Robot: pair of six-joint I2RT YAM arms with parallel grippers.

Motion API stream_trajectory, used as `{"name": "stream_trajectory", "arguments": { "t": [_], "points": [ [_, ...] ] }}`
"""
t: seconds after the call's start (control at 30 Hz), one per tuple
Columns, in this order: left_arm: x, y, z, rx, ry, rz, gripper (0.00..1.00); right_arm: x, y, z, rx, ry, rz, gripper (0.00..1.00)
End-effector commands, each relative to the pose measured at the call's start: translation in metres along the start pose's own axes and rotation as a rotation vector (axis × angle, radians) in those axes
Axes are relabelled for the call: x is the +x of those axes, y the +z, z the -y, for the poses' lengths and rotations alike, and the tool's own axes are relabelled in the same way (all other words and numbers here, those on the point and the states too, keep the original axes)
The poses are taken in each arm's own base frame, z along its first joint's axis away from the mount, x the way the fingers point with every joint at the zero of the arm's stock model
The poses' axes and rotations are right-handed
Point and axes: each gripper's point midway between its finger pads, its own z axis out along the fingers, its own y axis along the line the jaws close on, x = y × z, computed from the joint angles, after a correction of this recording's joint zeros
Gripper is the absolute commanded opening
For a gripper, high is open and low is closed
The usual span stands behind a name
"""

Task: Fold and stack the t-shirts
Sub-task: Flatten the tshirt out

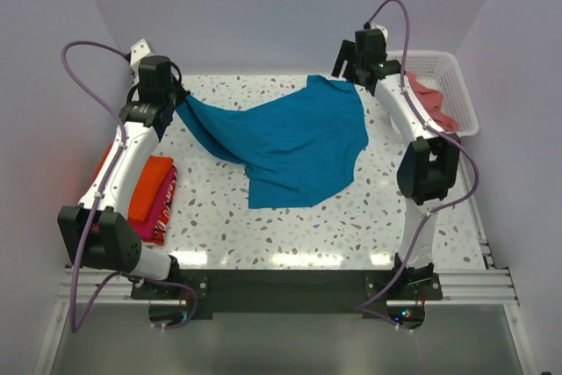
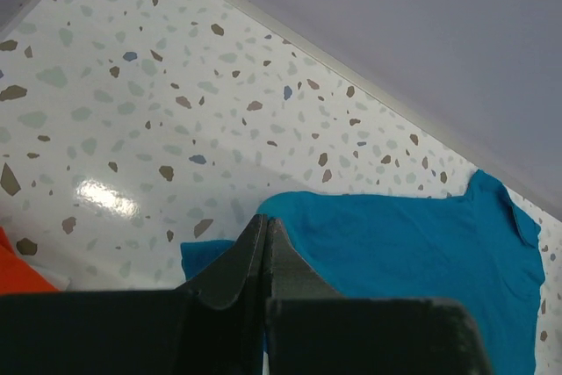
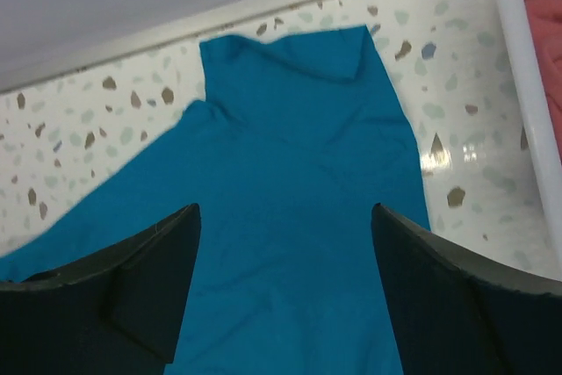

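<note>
My right gripper swings back across the shirt and down next, as the shirt's near corner (image 1: 255, 200) lies below it, back and to its left in the top view.
A teal-blue t-shirt (image 1: 294, 142) lies spread across the middle of the table, its left end pulled up toward my left gripper (image 1: 178, 101). In the left wrist view that gripper (image 2: 265, 219) is shut, with teal cloth (image 2: 413, 234) on both sides of its fingers. My right gripper (image 1: 349, 68) hangs open over the shirt's far right corner. The right wrist view shows the right gripper (image 3: 285, 208) with only the flat teal shirt (image 3: 299, 129) below it. Folded orange (image 1: 151, 183) and magenta-red (image 1: 162, 212) t-shirts are stacked at the left edge. A salmon-pink t-shirt (image 1: 428, 98) sits in the basket.
The white lattice basket (image 1: 457, 63) stands at the far right corner, and its rim (image 3: 527, 85) runs close beside my right gripper. The back wall lies just beyond the shirt's far edge. An edge of the orange shirt (image 2: 18, 270) shows at the lower left of the left wrist view.
</note>
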Motion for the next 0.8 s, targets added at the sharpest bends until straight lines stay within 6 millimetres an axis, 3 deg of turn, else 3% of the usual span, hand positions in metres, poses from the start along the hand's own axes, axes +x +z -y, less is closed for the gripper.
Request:
{"name": "stream_trajectory", "arguments": {
  "t": [0.0,0.03,0.07,0.1,0.13,0.23,0.27,0.37,0.4,0.5,0.53,0.57,0.67,0.77],
  "points": [
    [-0.033,0.001,0.010,0.036,-0.046,0.110,0.00,-0.017,-0.092,-0.009,-0.026,-0.027,0.077,0.82],
    [-0.031,0.002,0.010,0.036,-0.044,0.104,0.00,0.023,-0.087,-0.001,-0.018,-0.042,0.016,0.81],
    [-0.028,0.003,0.010,0.036,-0.043,0.096,0.00,0.045,-0.099,-0.020,-0.070,-0.068,0.002,0.80],
    [-0.026,0.004,0.010,0.039,-0.042,0.092,0.00,0.049,-0.122,-0.027,-0.102,-0.069,0.025,0.79],
    [-0.025,0.005,0.011,0.045,-0.041,0.087,0.00,0.095,-0.127,-0.037,-0.111,-0.120,-0.031,0.72],
    [-0.023,0.005,0.009,0.041,-0.039,0.084,0.00,0.153,-0.146,-0.049,-0.168,-0.159,-0.077,0.60],
    [-0.022,0.005,0.009,0.043,-0.032,0.082,0.00,0.179,-0.159,-0.071,-0.227,-0.199,-0.099,0.59],
    [-0.019,0.005,0.007,0.044,-0.028,0.076,0.00,0.232,-0.165,-0.089,-0.250,-0.259,-0.143,0.57],
    [-0.016,0.006,0.006,0.041,-0.025,0.069,0.00,0.257,-0.176,-0.107,-0.290,-0.299,-0.164,0.57],
    [-0.010,0.008,0.006,0.048,-0.024,0.054,0.00,0.305,-0.176,-0.134,-0.306,-0.391,-0.200,0.56],
    [-0.008,0.009,0.005,0.047,-0.020,0.047,0.00,0.308,-0.178,-0.146,-0.320,-0.397,-0.193,0.57],
    [-0.004,0.010,0.003,0.043,-0.017,0.040,0.00,0.325,-0.171,-0.149,-0.309,-0.426,-0.214,0.57],
    [0.000,0.011,0.000,0.033,-0.008,0.034,0.00,0.343,-0.176,-0.171,-0.340,-0.460,-0.207,0.59],
    [0.003,0.011,-0.002,0.032,-0.004,0.029,0.00,0.363,-0.175,-0.180,-0.341,-0.500,-0.222,0.61]
  ]
}}
